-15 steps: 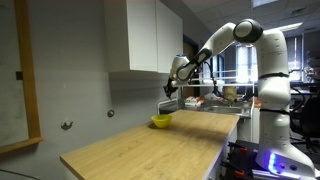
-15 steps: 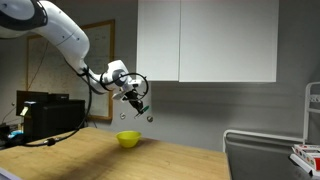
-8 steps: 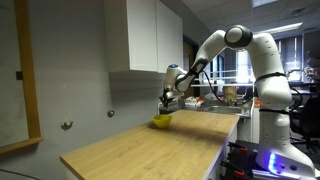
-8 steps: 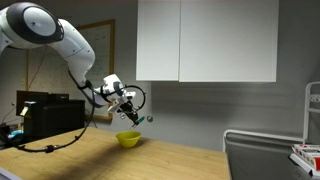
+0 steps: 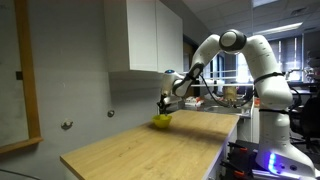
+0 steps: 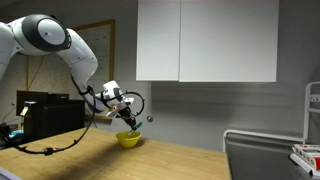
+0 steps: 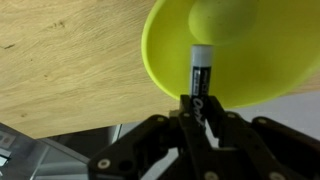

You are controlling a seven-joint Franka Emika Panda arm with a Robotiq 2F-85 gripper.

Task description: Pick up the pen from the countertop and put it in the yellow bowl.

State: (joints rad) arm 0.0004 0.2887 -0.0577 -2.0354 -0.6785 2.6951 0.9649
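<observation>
The pen's tip is already pointing inside the yellow bowl's rim [image 5: 161, 120] [image 7: 220, 44], so my gripper needs to go down a little over the bowl and open to let go of the pen.
In the wrist view my gripper [image 7: 198, 108] is shut on the pen [image 7: 199, 70], a dark stick with a white band near its tip. The pen points into the yellow bowl [image 7: 260, 70], which sits on the wooden countertop [image 7: 60, 60]. In both exterior views the gripper [image 5: 164, 106] [image 6: 128, 124] hangs just above the yellow bowl [image 5: 161, 122] [image 6: 128, 140] at the far end of the countertop [image 5: 140, 150] [image 6: 90, 155]. In the second exterior view the pen's green cap can be seen in the gripper.
White wall cabinets [image 5: 145, 35] [image 6: 205, 40] hang above the counter. Dark equipment [image 6: 45, 112] stands on the counter's end behind the arm. A shelf with items [image 5: 225, 97] lies beyond the bowl. A metal rack [image 6: 265, 150] stands at the counter's other end.
The gripper has come down and moved over the yellow bowl, with the pen still in its jaws. The bowl has not moved.
</observation>
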